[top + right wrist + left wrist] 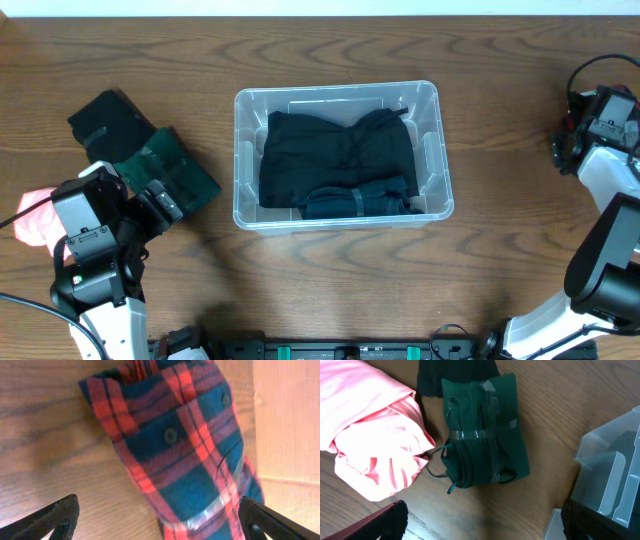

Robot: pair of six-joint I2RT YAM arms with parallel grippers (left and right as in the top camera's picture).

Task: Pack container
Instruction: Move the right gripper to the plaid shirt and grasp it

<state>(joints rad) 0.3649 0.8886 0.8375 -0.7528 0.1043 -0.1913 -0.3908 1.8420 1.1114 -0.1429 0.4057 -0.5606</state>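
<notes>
The plaid bundle's taped part is below and to the right in the wrist view. My right gripper needs to lower its fingers that way next, so that they go on both sides of it.
The clear plastic container stands mid-table and holds a black garment and a dark teal rolled bundle. Its corner shows in the left wrist view. My left gripper is open and empty, above bare table just short of a dark green taped bundle; in the overhead view the gripper is left of the container. My right gripper is open at the far right, its fingers either side of a red and teal plaid taped bundle, not closed on it.
A pink garment lies left of the green bundle, and it also shows at the left edge of the overhead view. A black folded garment lies behind the green bundle. The right arm is near the table's right edge.
</notes>
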